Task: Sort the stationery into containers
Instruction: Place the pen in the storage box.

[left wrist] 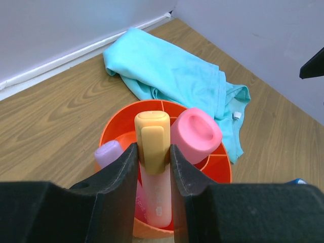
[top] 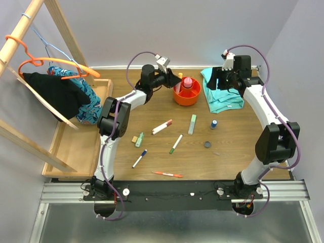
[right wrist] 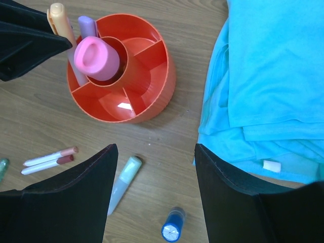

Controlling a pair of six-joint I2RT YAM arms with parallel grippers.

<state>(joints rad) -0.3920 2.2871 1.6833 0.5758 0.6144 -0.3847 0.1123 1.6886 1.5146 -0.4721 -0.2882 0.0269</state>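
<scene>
The orange tub's section beside the purple highlighter is below my left gripper. The gripper will next lower the upright pastel highlighter a little into that section and let go.
My left gripper (left wrist: 153, 152) is shut on a pastel highlighter with an orange cap (left wrist: 152, 132). It holds the highlighter upright inside the orange tub (left wrist: 121, 114), next to a purple highlighter (left wrist: 108, 153) and the pink glue bottle (left wrist: 196, 134). My right gripper (right wrist: 156, 149) is open and empty above the table, between the tub (right wrist: 152, 96) and the teal cloth. On the table lie a green highlighter (top: 192, 124), a blue-capped bottle (top: 214, 124), markers (top: 162, 126), a green-capped marker (top: 176, 144), a blue-capped pen (top: 139, 158), an orange pen (top: 167, 174), a dark disc (top: 207, 145) and a tan eraser (top: 134, 138).
A teal cloth (top: 223, 96) lies crumpled at the back right beside the tub. A wooden tray (top: 76, 147) and a wooden rack with an orange hanger and clothes (top: 55, 91) stand along the left side.
</scene>
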